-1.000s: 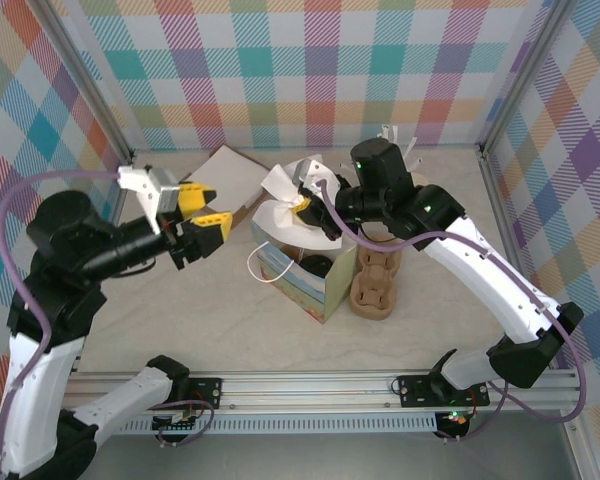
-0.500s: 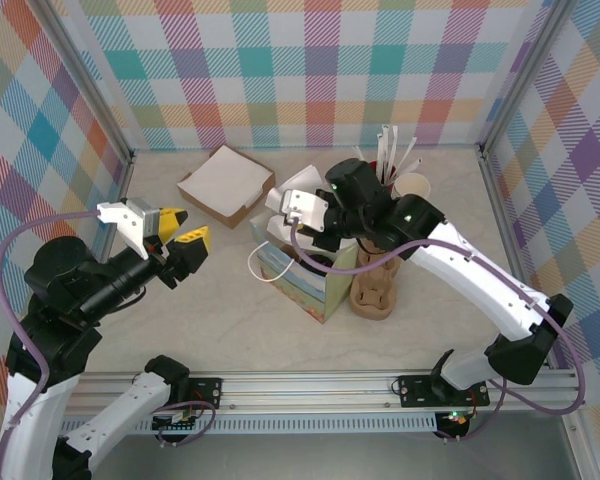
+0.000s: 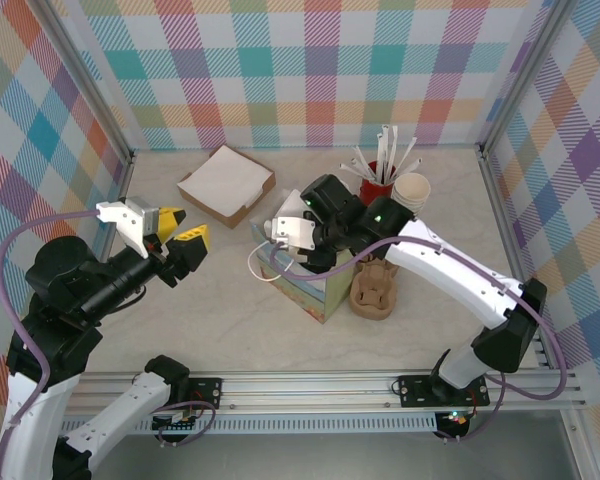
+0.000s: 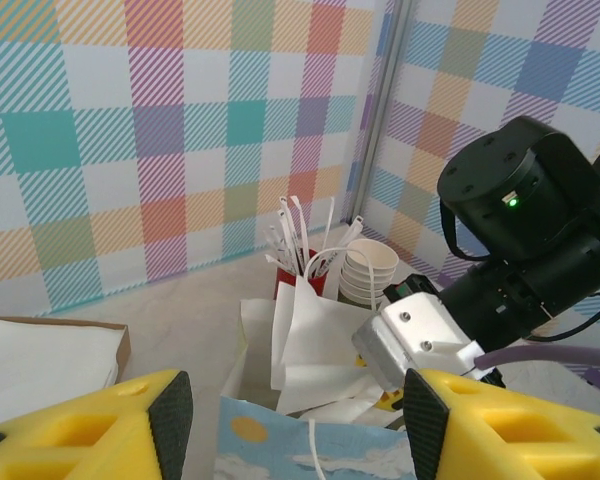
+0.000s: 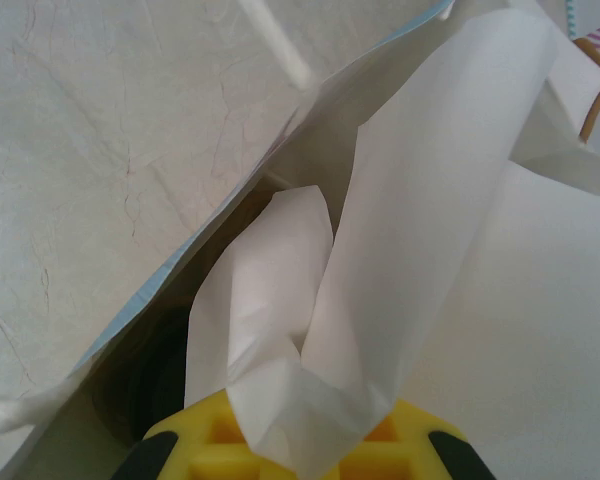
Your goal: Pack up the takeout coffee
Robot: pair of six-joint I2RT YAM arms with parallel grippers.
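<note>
My right gripper lowers further into the open blue bag (image 3: 320, 290) next and releases the white paper napkins, since the bag's dark inside lies below the gripper.
The olive-green takeout coffee cup is hidden. Deep inside the open blue printed paper bag (image 3: 320, 290) lies only a dark round shape (image 5: 155, 375). My right gripper (image 3: 302, 248) reaches down into the bag's mouth, shut on a bunch of white paper napkins (image 5: 380, 250) that hang into the bag. In the left wrist view the napkins (image 4: 310, 340) stick out of the bag (image 4: 270, 445). My left gripper (image 3: 177, 240) hovers left of the bag, open and holding nothing, its yellow fingers (image 4: 80, 425) wide apart.
The brown pulp cup carrier (image 3: 375, 287) stands right of the bag, touching it. Behind it are the red cup of wrapped straws (image 3: 379, 178) and a stack of cream paper cups (image 3: 413, 190). An open box of napkins (image 3: 227, 183) sits at the back left.
My right gripper has moved left and down with the napkins, pushing them into the bag. My left arm dropped back toward the left early on and has since held still.
</note>
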